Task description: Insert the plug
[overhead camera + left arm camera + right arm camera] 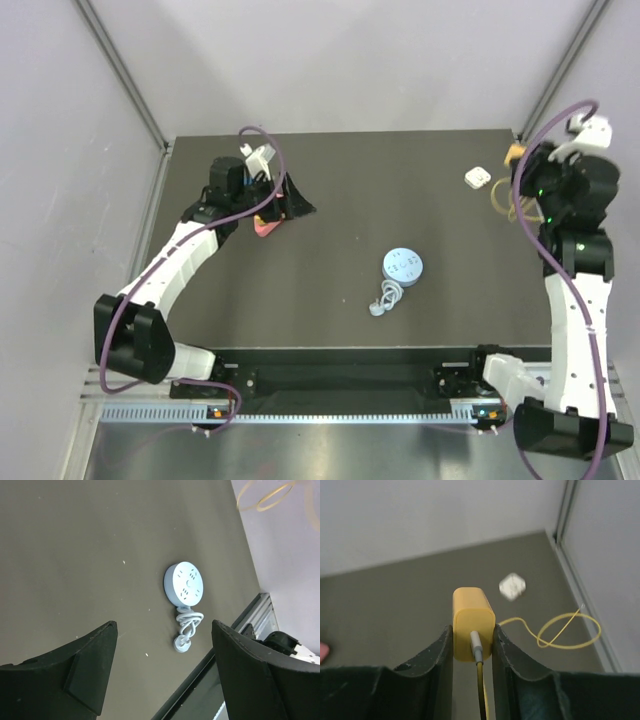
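The disc's socket holes face up below my right gripper, to its left in the top view, so I will swing there, tilt down, lower and release the plug.
The plug is a small yellow block with a thin yellow wire running from its rear and looping in the air above the dark table. My right gripper is shut on it, one finger on each side, and holds it above the table near the far right corner. My left gripper hangs open over the far left of the table with nothing between its fingers.
A light-blue round disc with socket holes lies right of centre, its bundled grey cord beside it. A small white square block lies near the plug. A pink object lies under the left gripper. Walls enclose the table.
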`<state>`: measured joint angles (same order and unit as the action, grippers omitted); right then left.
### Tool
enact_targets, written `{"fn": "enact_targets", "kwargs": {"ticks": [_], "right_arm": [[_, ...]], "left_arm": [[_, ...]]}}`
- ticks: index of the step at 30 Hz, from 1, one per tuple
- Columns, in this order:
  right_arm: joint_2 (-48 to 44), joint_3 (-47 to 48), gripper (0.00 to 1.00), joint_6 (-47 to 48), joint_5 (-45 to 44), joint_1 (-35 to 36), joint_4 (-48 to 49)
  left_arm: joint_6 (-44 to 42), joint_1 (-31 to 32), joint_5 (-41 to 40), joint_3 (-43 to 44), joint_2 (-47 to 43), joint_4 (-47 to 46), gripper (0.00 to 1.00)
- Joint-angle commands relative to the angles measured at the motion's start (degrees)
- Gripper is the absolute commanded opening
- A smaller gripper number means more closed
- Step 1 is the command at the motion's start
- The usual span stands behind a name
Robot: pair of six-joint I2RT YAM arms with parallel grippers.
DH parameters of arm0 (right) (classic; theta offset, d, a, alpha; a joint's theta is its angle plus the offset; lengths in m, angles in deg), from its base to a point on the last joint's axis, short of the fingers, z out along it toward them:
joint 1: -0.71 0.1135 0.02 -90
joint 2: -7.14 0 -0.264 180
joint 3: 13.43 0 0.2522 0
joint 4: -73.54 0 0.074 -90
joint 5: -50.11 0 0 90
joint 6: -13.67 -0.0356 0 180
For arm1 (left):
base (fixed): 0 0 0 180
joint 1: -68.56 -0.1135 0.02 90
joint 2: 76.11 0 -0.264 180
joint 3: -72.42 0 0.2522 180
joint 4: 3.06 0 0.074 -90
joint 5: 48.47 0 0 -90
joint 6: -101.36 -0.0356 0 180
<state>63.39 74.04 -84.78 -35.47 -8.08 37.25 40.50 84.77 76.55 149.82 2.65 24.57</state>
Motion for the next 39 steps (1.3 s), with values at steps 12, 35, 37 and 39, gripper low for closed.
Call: {"fn": "enact_targets", "kwargs": {"ticks": [12,35,37,39], "right_arm": [[3.95,-22.12,0.0,-2.27,-2.85,17.48,-14.83],[24.52,-11.84,0.0,11.79,4.45,26.64,-16.77],[25.75,-11.57,0.0,12.57,4.28,26.64,-16.5],[26.71,-11.57,0.0,12.93,4.27,26.64,-15.98]], "left_arm": [[9.17,14.38,3.38,-9.84,5.26,-13.34,0.75],[-0.4,2.78,-1.36,-3.26,-0.01,3.71,0.76],[-1.11,2.78,-2.06,-3.17,-0.27,4.67,0.76],[-1.72,2.69,-2.59,-3.34,-0.36,5.11,0.77]]}}
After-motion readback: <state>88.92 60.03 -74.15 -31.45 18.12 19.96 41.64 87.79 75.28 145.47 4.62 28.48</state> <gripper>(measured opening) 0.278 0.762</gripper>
